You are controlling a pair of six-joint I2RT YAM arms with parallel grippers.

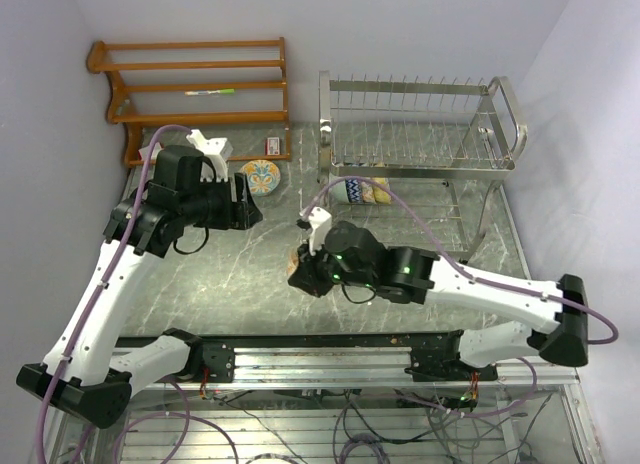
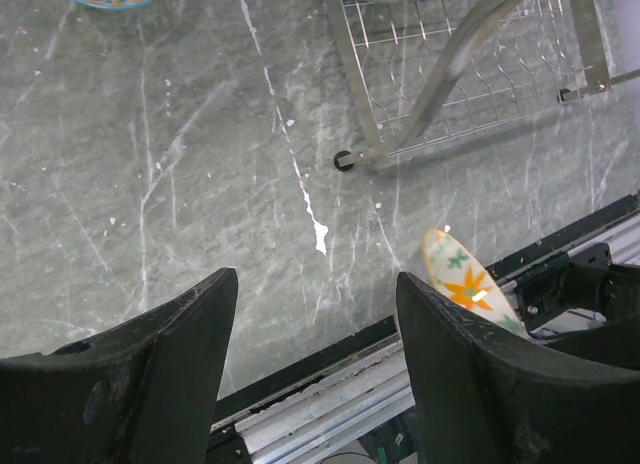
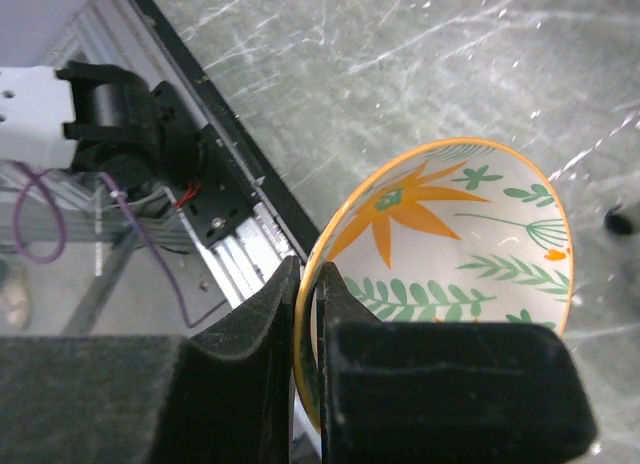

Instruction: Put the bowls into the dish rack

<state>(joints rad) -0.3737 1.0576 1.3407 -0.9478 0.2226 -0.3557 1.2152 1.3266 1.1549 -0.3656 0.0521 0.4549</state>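
Note:
The bare wires of the lower shelf before the patterned bowl (image 1: 357, 191) are outward of my right gripper, so my right gripper should turn next, move outward and let go of the painted bowl there.
My right gripper (image 3: 312, 280) is shut on the rim of a white bowl (image 3: 455, 239) painted with an orange flower and green leaves. It holds the bowl tilted above the table, in front of the silver dish rack (image 1: 420, 134); the bowl also shows in the left wrist view (image 2: 462, 276). Several patterned bowls (image 1: 357, 191) stand in the rack's lower tier. Another painted bowl (image 1: 262, 174) sits on the table left of the rack. My left gripper (image 1: 248, 200) is open and empty beside that bowl; its fingers (image 2: 160, 374) hang above bare table.
A brown wooden slatted shelf (image 1: 200, 84) stands at the back left, with a marker on it. A small red and white box (image 1: 272, 146) lies near the table bowl. The rack's foot (image 2: 345, 162) rests on the marble table (image 2: 180, 184). The metal base rail (image 1: 320, 359) runs along the near edge.

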